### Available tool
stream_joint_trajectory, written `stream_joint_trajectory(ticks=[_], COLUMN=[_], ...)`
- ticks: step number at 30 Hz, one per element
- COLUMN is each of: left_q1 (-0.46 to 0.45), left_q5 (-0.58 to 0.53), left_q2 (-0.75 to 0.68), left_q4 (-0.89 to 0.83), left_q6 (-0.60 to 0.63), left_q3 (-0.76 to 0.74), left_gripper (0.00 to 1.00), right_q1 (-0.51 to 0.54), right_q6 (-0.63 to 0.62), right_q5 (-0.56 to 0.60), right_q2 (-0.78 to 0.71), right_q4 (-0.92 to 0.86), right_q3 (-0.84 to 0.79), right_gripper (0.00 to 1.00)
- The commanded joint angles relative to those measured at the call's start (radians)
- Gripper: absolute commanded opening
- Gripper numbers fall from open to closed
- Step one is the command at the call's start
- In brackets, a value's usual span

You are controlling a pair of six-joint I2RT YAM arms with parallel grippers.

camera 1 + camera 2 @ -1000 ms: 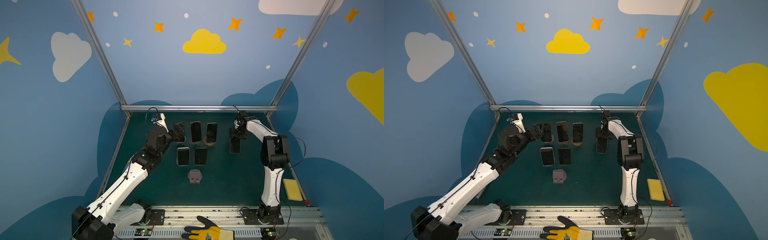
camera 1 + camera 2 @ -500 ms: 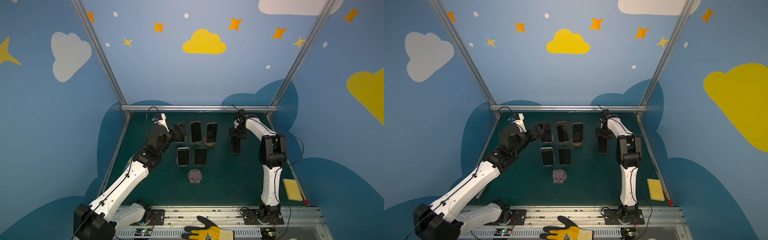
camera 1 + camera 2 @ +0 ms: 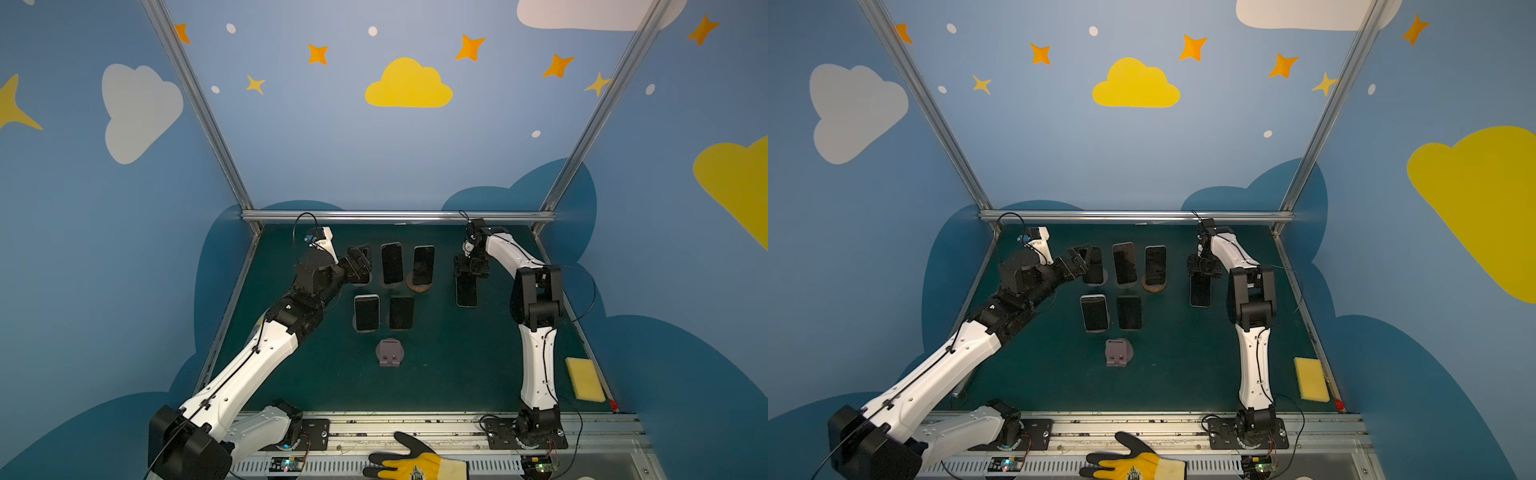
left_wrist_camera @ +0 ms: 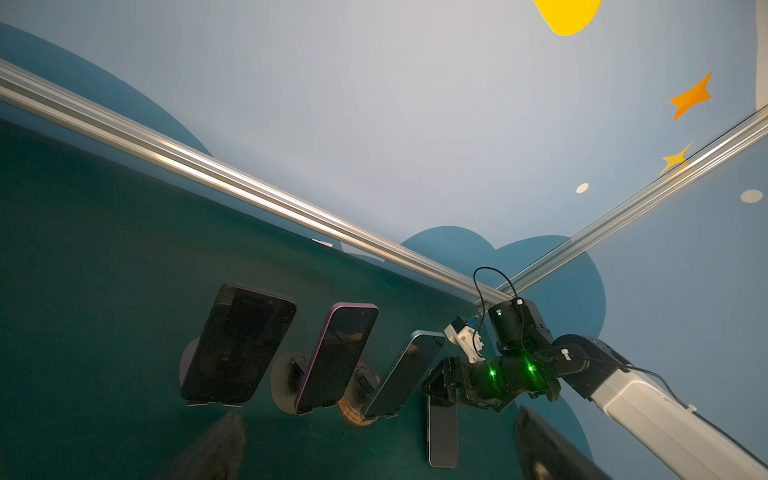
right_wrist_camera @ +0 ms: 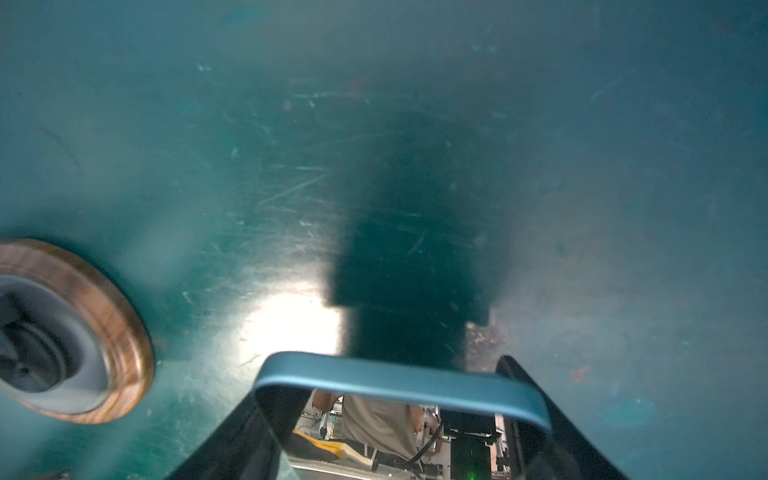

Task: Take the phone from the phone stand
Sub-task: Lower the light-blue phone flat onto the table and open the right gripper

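Observation:
I need to move my right gripper slightly down and toward the wooden stand, then let go of the phone's far end, as the green mat beside that stand is bare.
My right gripper (image 3: 469,272) (image 3: 1203,270) is shut on the far end of a blue-edged phone (image 3: 466,293) (image 3: 1200,293) (image 5: 399,382), off any stand. The phone lies flat and low along the green mat at the right (image 4: 442,432). Five dark phones lean on stands in both top views, three at the back and two in front. The back-right one (image 3: 423,266) sits on a wooden stand (image 3: 419,286) (image 5: 104,332). A grey phone stand (image 3: 389,353) (image 3: 1118,353) stands empty in front. My left gripper (image 3: 358,261) (image 4: 374,457) is open beside the back-left phone (image 3: 1095,268) (image 4: 239,345).
A yellow sponge (image 3: 584,379) lies at the mat's right front edge. A yellow and black glove (image 3: 415,463) rests on the front rail. Aluminium frame bars (image 3: 395,216) bound the back and sides of the mat (image 3: 457,365).
My left arm has crept a little toward the back-left phone. The right arm's elbow has shifted slightly left, and the held phone has shifted slightly left too.

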Motion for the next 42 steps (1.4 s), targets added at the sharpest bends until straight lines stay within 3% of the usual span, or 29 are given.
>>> stream_joint_trajectory(ticks=[1,6,9,17,42], left_q1=[0.007,0.015,0.023,0.026,0.030], left_q5=[0.018,0.026,0.043,0.056,0.080], left_q2=[0.010,0.016,0.022,0.021,0.027], left_q4=[0.014,0.014,0.008,0.011,0.014], left_q6=[-0.012,-0.019,-0.034,-0.048,-0.038], left_q3=[0.020,0.021,0.027,0.028,0.029], left_gripper=[1.00,1.00,1.00,1.00,1.00], right_q1=[0.013,0.020,0.038,0.048,0.046], right_q6=[0.002,0.012,0.038,0.050,0.028], right_q5=[-0.028,-0.036,0.016,0.016,-0.006], right_q2=[0.033,0.084,0.058,0.051,0.051], right_q4=[-0.025,-0.065,-0.027,0.011,0.028], right_q3=[0.049,0.111,0.060,0.001,0.024], right_gripper=[0.62,0.63,0.63,0.66,0.74])
